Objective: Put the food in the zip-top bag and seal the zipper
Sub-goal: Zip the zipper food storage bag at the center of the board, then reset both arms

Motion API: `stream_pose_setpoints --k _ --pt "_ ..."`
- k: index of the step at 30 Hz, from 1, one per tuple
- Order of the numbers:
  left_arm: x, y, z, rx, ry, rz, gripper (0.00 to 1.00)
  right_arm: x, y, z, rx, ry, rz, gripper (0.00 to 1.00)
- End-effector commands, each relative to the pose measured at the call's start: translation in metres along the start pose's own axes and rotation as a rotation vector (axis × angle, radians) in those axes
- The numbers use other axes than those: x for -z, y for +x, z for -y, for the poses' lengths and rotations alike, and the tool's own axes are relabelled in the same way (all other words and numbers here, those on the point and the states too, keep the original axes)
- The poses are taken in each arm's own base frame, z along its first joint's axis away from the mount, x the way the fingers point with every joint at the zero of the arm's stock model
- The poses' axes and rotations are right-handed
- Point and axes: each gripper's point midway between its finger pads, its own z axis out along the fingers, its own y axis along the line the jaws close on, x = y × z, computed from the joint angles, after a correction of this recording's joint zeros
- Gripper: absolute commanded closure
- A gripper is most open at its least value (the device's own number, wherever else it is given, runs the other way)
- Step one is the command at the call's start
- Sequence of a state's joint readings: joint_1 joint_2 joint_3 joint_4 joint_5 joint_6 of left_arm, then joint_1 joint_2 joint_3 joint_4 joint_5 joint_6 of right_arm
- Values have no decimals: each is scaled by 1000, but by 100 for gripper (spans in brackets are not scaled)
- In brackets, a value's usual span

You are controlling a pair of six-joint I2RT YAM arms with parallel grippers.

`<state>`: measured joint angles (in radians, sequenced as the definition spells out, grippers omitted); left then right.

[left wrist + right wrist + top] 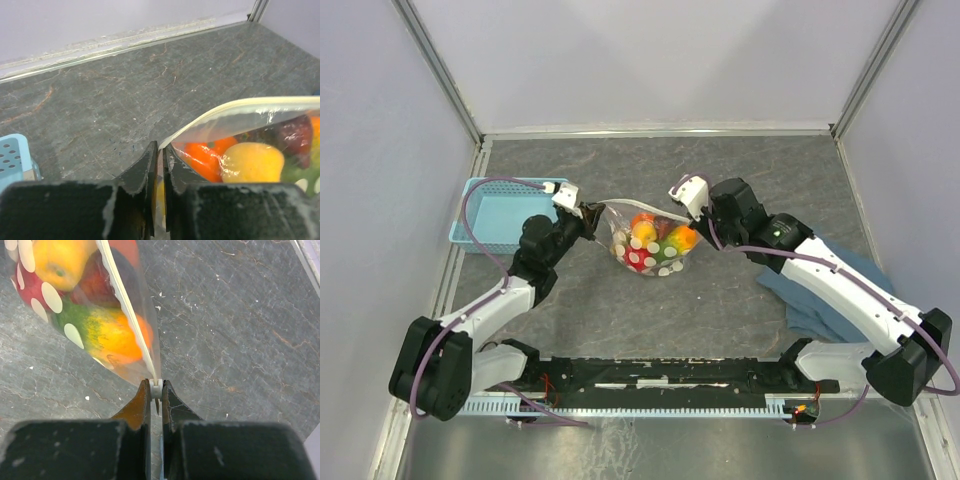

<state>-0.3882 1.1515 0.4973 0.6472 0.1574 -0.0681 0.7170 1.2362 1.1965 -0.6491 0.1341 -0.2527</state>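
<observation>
The small white slider (156,388) comes free next as my right gripper eases back a little and opens, since the slider is already at the zipper's end with the food inside.
The zip-top bag (650,245), clear with white spots, hangs between my two grippers above the table's middle. The food (655,240), orange, yellow, red and green toy pieces, lies inside it; it also shows in the left wrist view (250,162) and the right wrist view (107,332). The zipper (240,107) runs as a pale strip along the bag's top edge, also in the right wrist view (127,310). My left gripper (161,152) is shut on the bag's left corner. My right gripper (156,389) is shut on the small white slider at the zipper's right end.
A light-blue perforated basket (498,212) stands at the left, behind the left arm. A blue cloth (840,290) lies at the right under the right arm. Walls close in the table at the back and both sides.
</observation>
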Motion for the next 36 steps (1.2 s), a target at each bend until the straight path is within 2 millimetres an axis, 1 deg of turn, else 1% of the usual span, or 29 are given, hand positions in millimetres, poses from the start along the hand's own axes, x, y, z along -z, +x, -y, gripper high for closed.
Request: stream_pose_setpoints --k 1,3,5,7,11,12,16,19,22,25,27,28,30,33,34,35,36 --pt "3 -36 3 71 0 130 83 -5 -7 -5 -39 -21 54 98" --pt "8 -38 3 95 -9 134 77 -4 -6 -10 -47 -44 54 98" --pt "15 -41 2 125 -29 142 67 -3 -5 -18 -56 -86 57 96" --pt "23 -45 2 156 -42 155 60 0 -5 -23 -68 -112 62 94" --pt "42 -57 -3 261 -106 179 52 5 -4 -28 -88 -136 73 91" --pt "49 -63 -5 294 -123 198 49 6 -3 -32 -90 -152 78 90" --pt "73 -76 -5 436 -155 244 41 12 -3 -42 -102 -203 100 86" --pt "90 -88 -1 463 -156 250 37 15 1 -53 -107 -257 104 86" --pt "111 -101 -2 451 -189 248 33 18 10 -68 -115 -332 87 77" --pt "134 -119 -7 426 -237 272 25 20 15 -74 -137 -352 80 67" --pt "149 -128 -13 402 -278 289 20 22 13 -70 -147 -331 97 59" --pt "156 -133 -15 388 -294 302 18 24 11 -66 -152 -312 110 53" --pt "167 -142 -21 358 -333 319 15 29 4 -56 -165 -259 144 45" --pt "179 -149 -27 330 -382 323 9 38 -4 -38 -188 -168 190 35" --pt "183 -152 -29 317 -392 324 6 42 -6 -33 -198 -139 204 32" --pt "185 -151 -31 314 -411 314 2 45 -6 -26 -212 -103 217 28" --pt "188 -151 -33 308 -427 305 1 48 -5 -20 -224 -65 223 25"
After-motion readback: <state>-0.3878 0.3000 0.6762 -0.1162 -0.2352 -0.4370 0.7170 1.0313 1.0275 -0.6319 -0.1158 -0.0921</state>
